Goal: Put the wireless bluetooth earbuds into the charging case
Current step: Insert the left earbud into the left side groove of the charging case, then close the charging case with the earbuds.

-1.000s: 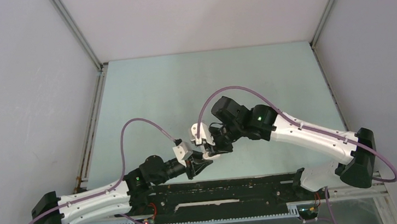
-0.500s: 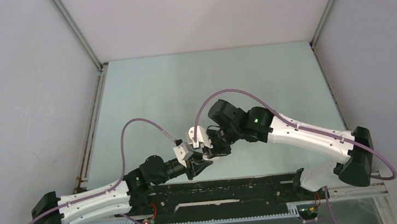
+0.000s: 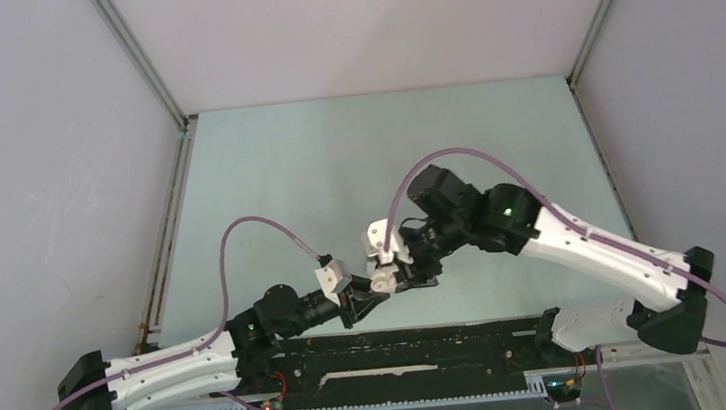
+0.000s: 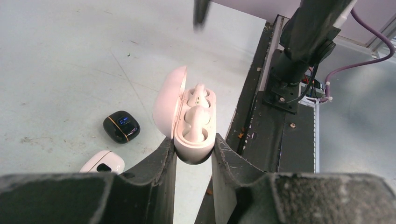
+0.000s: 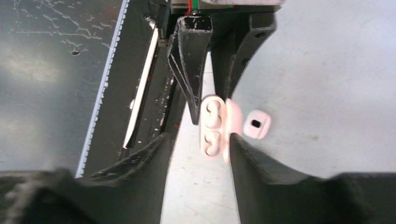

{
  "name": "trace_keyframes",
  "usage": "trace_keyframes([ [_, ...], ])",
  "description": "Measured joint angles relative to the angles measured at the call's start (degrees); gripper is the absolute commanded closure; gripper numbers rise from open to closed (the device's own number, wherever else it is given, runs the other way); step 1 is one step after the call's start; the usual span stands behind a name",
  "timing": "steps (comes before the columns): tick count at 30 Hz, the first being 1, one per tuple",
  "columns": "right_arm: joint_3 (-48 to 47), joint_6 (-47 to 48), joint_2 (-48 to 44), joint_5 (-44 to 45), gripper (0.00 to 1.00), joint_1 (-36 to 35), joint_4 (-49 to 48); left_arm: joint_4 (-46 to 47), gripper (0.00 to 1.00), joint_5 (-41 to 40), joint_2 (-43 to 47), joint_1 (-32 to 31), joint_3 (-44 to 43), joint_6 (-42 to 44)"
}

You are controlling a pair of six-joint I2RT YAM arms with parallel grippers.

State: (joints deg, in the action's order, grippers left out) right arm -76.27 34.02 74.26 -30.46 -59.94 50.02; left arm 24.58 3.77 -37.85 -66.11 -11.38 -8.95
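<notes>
I will move my left gripper outward and down to the bare tabletop beyond the black case and free the white case, because both earbuds are in their wells.
My left gripper [image 4: 192, 144] is shut on the lower end of a white charging case [image 4: 194, 126], held above the table with its lid swung open to the left. Two white earbuds [image 4: 196, 119] sit in its wells. In the right wrist view the same case [image 5: 214, 126] hangs just beyond my right gripper [image 5: 197, 140], whose jaws stand open with nothing between them. The lid's edge is close to that gripper's right fingertip. From above, the case [image 3: 381, 282] lies between the left gripper [image 3: 368, 300] and the right gripper [image 3: 411, 271].
A black pebble-like case [image 4: 121, 126] and a second white case [image 4: 102, 162] lie on the pale green table, left of the held one. The black base rail [image 4: 275, 140] runs along the near edge to the right. Grey walls enclose the table.
My right gripper has opened and its arm has risen a little. The left arm has kept still with the case in its grip.
</notes>
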Motion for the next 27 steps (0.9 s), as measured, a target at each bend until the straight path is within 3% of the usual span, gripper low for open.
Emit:
trace_keyframes([
  [1,-0.3,0.3,-1.3,-1.3,0.08,1.1,0.7,0.0,1.0,0.0,0.0,0.0,0.0,0.0],
  [2,-0.5,0.3,-2.4,-2.3,0.01,2.3,1.2,0.0,1.0,0.0,0.0,0.0,0.0,0.0],
  [9,1.5,1.8,-3.9,-9.0,0.0,11.3,1.9,0.2,1.0,0.5,-1.1,0.0,0.0,0.1],
  [19,5.9,2.2,3.4,-9.0,0.0,5.9,1.5,-0.5,1.0,-0.1,-2.5,0.0,-2.2,0.2],
  [24,6.8,2.4,0.0,-4.8,0.0,4.5,0.7,-2.4,1.0,-4.9,-3.3,-0.5,-3.6,-0.5],
  [27,8.7,1.3,-5.9,-2.1,0.0,8.4,0.0,-2.1,1.0,-7.4,-5.9,-0.5,-4.2,-1.6],
])
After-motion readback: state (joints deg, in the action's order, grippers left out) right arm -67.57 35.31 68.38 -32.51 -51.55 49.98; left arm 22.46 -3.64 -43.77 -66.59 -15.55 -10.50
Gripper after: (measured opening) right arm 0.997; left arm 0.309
